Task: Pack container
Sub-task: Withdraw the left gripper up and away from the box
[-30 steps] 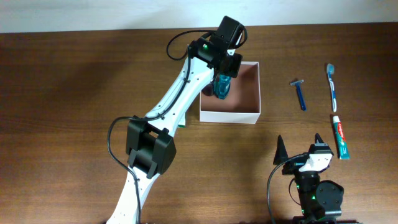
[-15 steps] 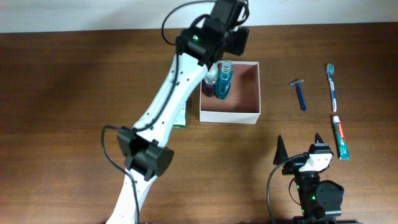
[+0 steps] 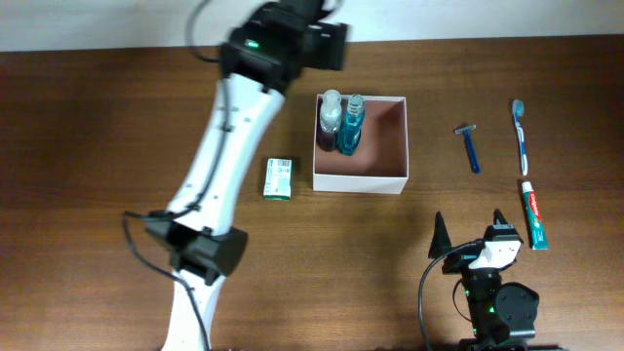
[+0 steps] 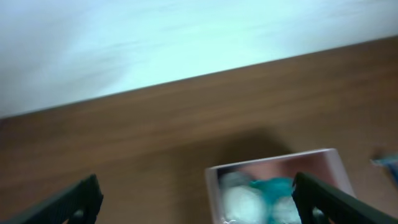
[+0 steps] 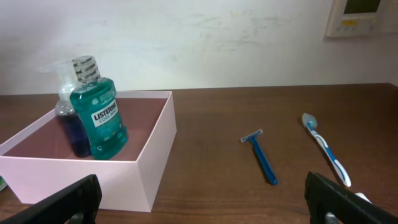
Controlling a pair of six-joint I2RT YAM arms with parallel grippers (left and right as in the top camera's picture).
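My left gripper brings its fingers back and down astride the green-and-white packet (image 3: 278, 179) next, since it lies below and back from my left gripper, still outside the container (image 3: 359, 181).
The container (image 3: 359, 181) is a white box with a reddish-brown inside, standing at mid-table. A teal mouthwash bottle (image 3: 351, 127) and a clear bottle with dark liquid (image 3: 330, 115) stand upright in its back left corner. Both show in the right wrist view as the mouthwash bottle (image 5: 99, 118) and the dark bottle (image 5: 67, 118) inside the container (image 5: 81, 177). My left gripper (image 4: 199, 200) hangs open and empty above and behind the container (image 4: 273, 160), blurred. Near the front edge my right gripper (image 3: 469, 226) rests open and empty.
A blue razor (image 3: 470, 146), a blue-and-white toothbrush (image 3: 522, 135) and a toothpaste tube (image 3: 532, 214) lie right of the container. A small green-and-white packet (image 3: 279, 178) lies just left of it. The raised left arm (image 3: 229, 136) spans the table's left half.
My left gripper opened and let go of the teal bottle, which now stands in the container. The left arm then rose and pulled back to the left. The right arm has not moved.
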